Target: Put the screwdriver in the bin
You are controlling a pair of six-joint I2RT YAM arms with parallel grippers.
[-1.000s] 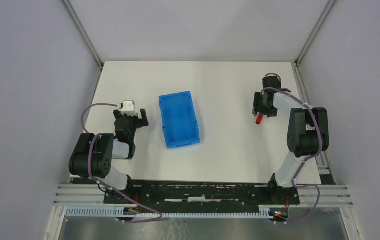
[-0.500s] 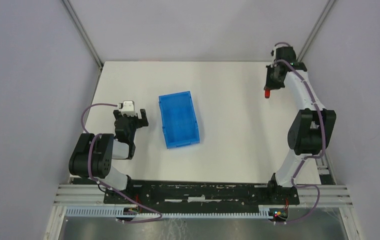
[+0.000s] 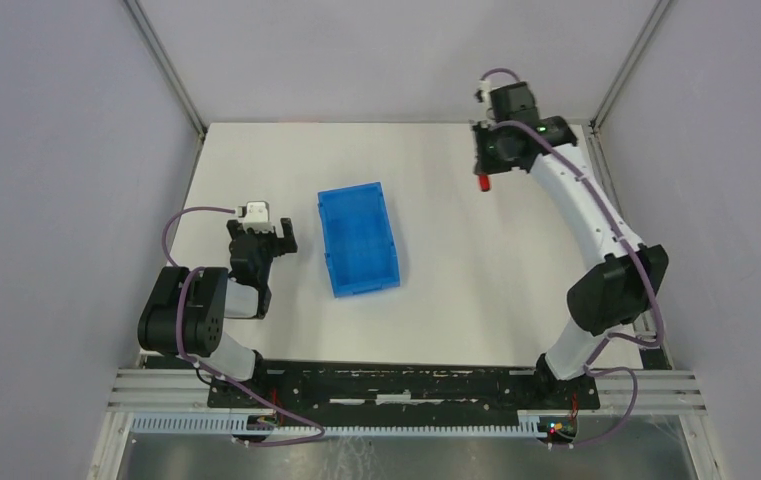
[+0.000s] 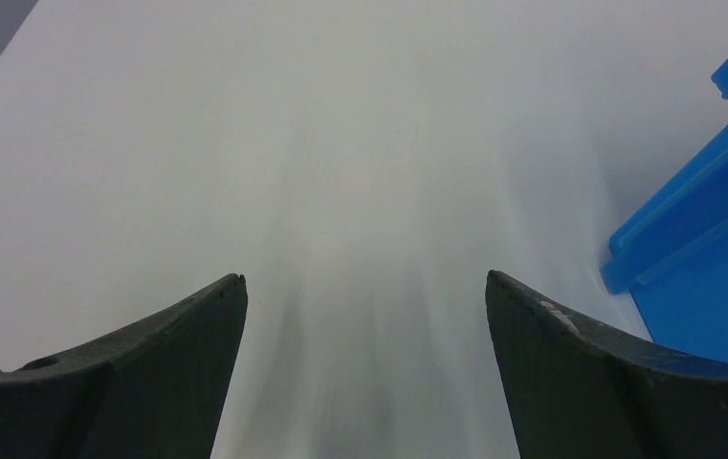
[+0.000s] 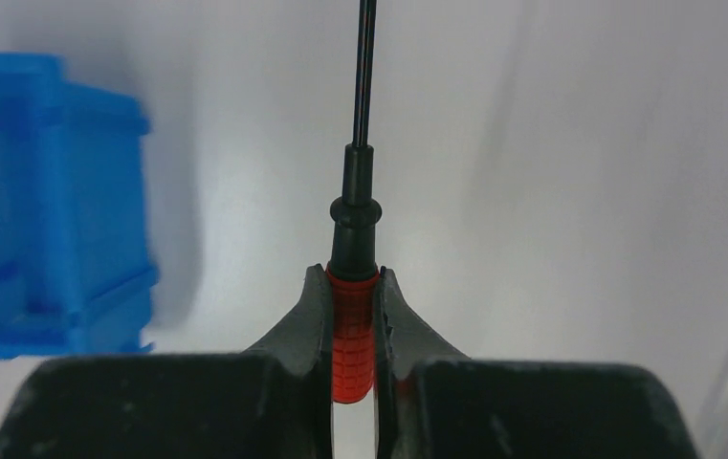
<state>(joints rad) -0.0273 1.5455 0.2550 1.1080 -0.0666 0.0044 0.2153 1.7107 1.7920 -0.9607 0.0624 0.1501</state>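
Note:
I should swing my right gripper back and over the blue bin's empty bottom, which lies to its left in the top view, then lower to release the screwdriver.
My right gripper is shut on the screwdriver, clamping its short red handle; the thin black shaft runs straight out ahead of the fingers. The red handle end shows below the gripper, raised over the far right part of the table. The blue bin sits left of centre, well to the left of the screwdriver; its long side wall shows at the left of the right wrist view. My left gripper rests open just left of the bin, with nothing between its fingers.
The white table is fenced by grey side walls and aluminium posts at the back corners. A black rail runs along the near edge, where both arm bases are bolted.
The right gripper closed on the screwdriver, lifted it off the table at the right, and swung it towards the back and then leftwards. The left arm and the bin stayed put.

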